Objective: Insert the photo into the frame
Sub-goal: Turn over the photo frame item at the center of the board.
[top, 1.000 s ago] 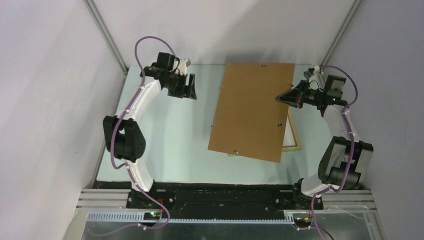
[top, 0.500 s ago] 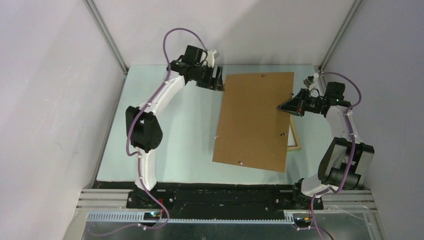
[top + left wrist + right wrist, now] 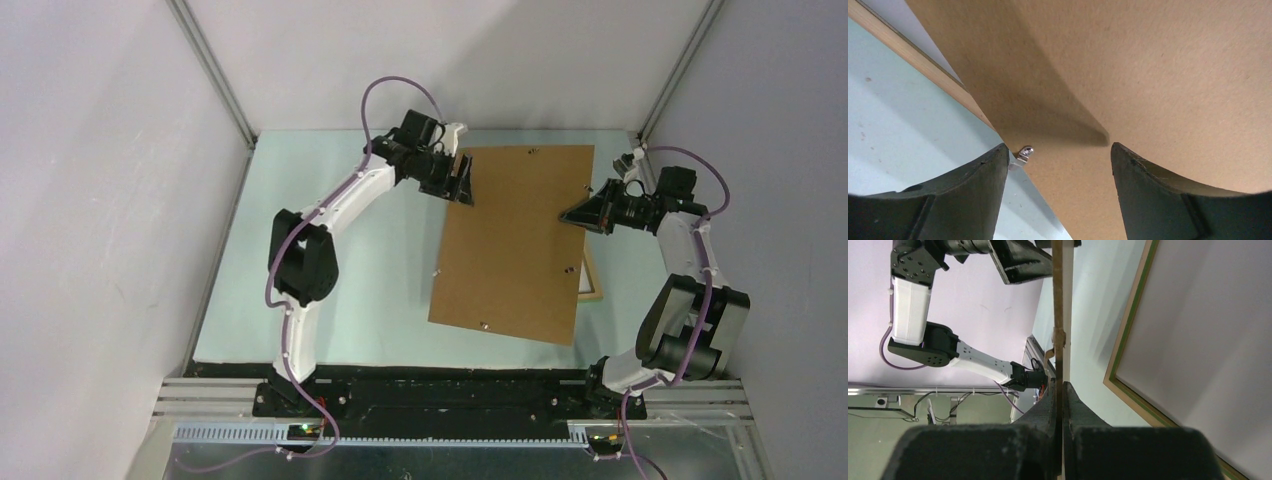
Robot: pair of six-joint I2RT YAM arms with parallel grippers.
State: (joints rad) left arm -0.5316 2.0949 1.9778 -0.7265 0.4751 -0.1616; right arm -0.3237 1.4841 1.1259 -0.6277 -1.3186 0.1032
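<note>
The left gripper needs to go down past the board's side next and close on the frame's light wood edge [image 3: 942, 80], because that edge is below the gripper, partly bare beside the board [image 3: 1148, 75].
The photo [image 3: 515, 240] shows its plain brown board back, with small metal clips on its edges, and is held tilted above the table. My right gripper [image 3: 572, 214] is shut on its right edge; in the right wrist view the board is edge-on [image 3: 1058, 300] between the closed fingers [image 3: 1063, 390]. My left gripper [image 3: 466, 183] is open at the photo's upper left edge; in the left wrist view the board [image 3: 1148, 75] sits between the spread fingers [image 3: 1058, 146], a clip [image 3: 1024, 152] beside the left one. The frame [image 3: 592, 285] lies on the table mostly under the photo; its pale grey face, with a thin green strip inside the light wood edge, shows in the right wrist view [image 3: 1130, 330].
The pale green table [image 3: 340, 260] is bounded by white walls left, right and behind. A light wood edge of the frame [image 3: 913, 55] shows under the board in the left wrist view. The arm bases stand on the black rail [image 3: 450, 395] at the near edge.
My left arm has swung right across the table to the photo's upper left edge. The photo has shifted slightly right and is still slanted in the right gripper.
</note>
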